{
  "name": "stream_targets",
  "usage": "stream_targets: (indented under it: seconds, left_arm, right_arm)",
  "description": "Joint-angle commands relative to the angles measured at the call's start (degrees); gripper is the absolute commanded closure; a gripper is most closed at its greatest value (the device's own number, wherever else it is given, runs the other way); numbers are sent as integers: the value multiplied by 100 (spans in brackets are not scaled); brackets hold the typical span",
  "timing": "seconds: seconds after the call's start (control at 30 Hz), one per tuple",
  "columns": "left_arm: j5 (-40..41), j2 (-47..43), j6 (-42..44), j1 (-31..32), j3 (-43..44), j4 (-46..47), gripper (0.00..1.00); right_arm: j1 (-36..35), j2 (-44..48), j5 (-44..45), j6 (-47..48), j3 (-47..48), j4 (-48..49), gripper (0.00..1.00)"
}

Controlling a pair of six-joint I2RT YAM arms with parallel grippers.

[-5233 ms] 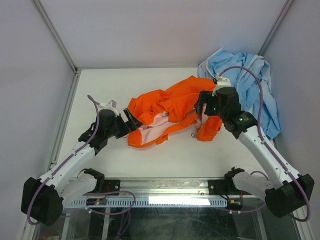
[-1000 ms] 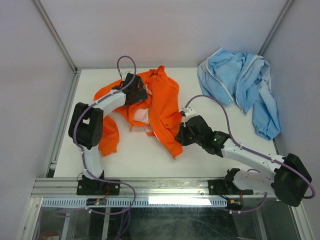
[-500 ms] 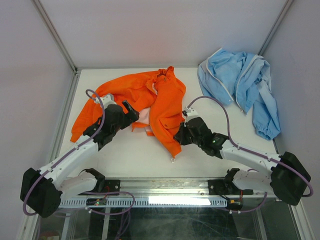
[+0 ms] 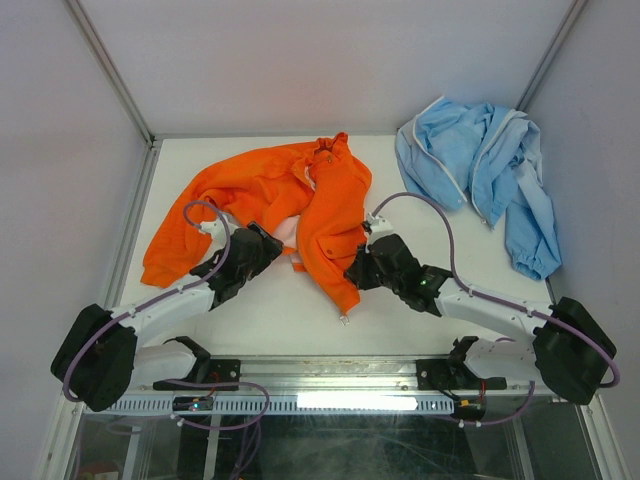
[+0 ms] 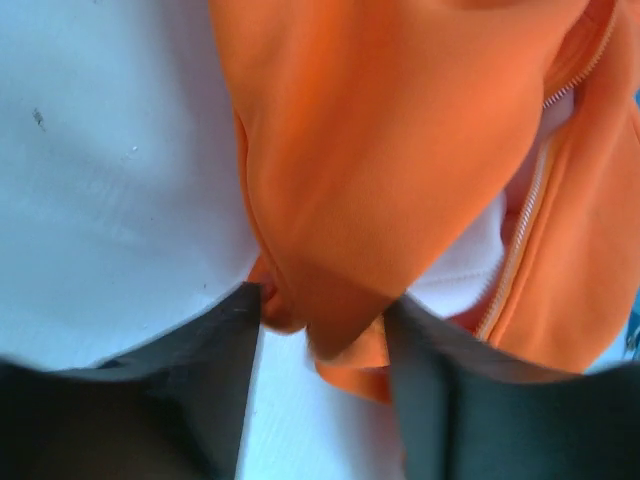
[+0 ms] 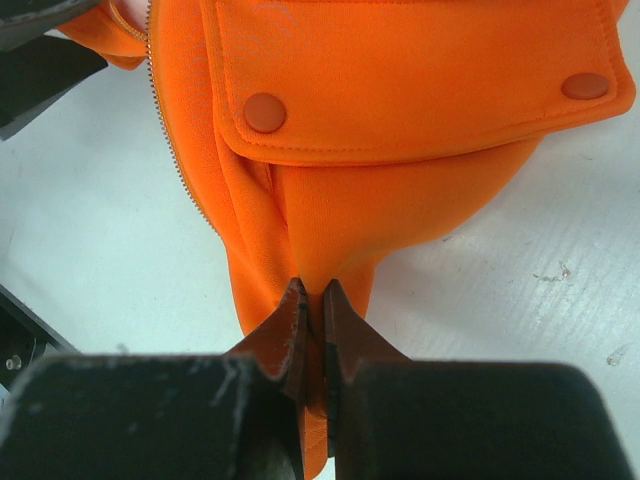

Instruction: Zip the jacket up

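My right gripper will next move slightly toward the bare tabletop to its right in the top view and let go of the jacket's pinched hem there.
The orange jacket (image 4: 260, 185) lies spread across the table's left and middle, with its pale lining showing near the centre. My left gripper (image 4: 268, 240) is at its near edge. In the left wrist view the gripper (image 5: 325, 300) stands partly open, a fold of orange fabric (image 5: 340, 200) between its fingertips and the zipper (image 5: 520, 230) running to the right. My right gripper (image 4: 358, 272) is shut on the jacket's lower right hem. In the right wrist view it (image 6: 312, 290) pinches a thin fold just below a pocket flap (image 6: 420, 80) with two snaps. Zipper teeth (image 6: 170, 140) run along the left.
A light blue garment (image 4: 480, 170) lies heaped in the back right corner. White walls close in the table at the back and sides, with a metal rail (image 4: 128, 240) along the left edge. Both arm bases sit at the near edge.
The left arm has come down to the jacket's near middle edge, and its jaws have narrowed around a fold. The right gripper has moved across and down and closed on a new hold.
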State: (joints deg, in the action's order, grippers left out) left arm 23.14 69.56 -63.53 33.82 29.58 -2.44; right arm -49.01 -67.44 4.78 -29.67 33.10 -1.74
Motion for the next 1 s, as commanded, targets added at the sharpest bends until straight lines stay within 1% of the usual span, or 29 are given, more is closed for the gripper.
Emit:
stream_targets:
  seconds: [0.0, 0.1, 0.13, 0.17, 0.23, 0.3, 0.37, 0.43, 0.5, 0.57, 0.63, 0.7, 0.8, 0.87, 0.9, 0.97]
  left_arm:
    - [627, 396, 117, 65, 427, 670, 58]
    - [926, 304, 621, 63, 980, 20, 77]
    - [1063, 185, 927, 59, 1247, -225, 83]
    - [1191, 65, 1424, 62, 1511, -510, 88]
    - [1425, -131, 2099, 59, 2290, -1216, 94]
    - [1547, -252, 2692, 61, 2968, -2005, 97]
    - [1632, -293, 3155, 49, 3632, -2834, 97]
    - [1590, -255, 3590, 54, 4234, -3655, 94]
    - [1611, -96, 3808, 54, 4825, -4670, 92]
    - [1531, 83, 3955, 53, 5271, -5342, 90]
    - [1274, 246, 4102, 53, 5432, -5714, 89]
    - [767, 394, 4263, 54, 5334, -5807, 89]
    - [-400, 721, 4373, 54, 4862, -5496, 94]
    - [-798, 972, 4294, 74, 4525, -5248, 97]
    - [-1005, 1086, 4265, 102, 4332, -5061, 97]
    - [-1385, 1352, 4346, 204, 4008, -4744, 100]
  right_arm:
    - [-29, 184, 265, -10, 71, 376, 100]
    - [-20, 207, 640, 150, 309, 153, 100]
    - [-2, 226, 771, 232, 448, 13, 100]
    - [23, 243, 885, 333, 595, -151, 100]
    - [106, 288, 1122, 579, 980, -539, 100]
    - [208, 373, 1356, 784, 1377, -991, 100]
    - [322, 510, 1476, 960, 1698, -1429, 100]
    - [366, 660, 1457, 1088, 1971, -1770, 100]
    - [368, 740, 1280, 1175, 2185, -2125, 100]
    - [367, 795, 1008, 1191, 2321, -2482, 100]
    - [373, 862, 581, 1165, 2306, -2698, 100]
    - [355, 921, 27, 1124, 2170, -2760, 100]
    - [288, 783, -589, 1032, 1829, -2693, 100]
    - [200, 576, -806, 942, 1568, -2564, 100]
    - [181, 481, -925, 905, 1430, -2480, 97]
    - [150, 294, -1091, 848, 1203, -2296, 97]
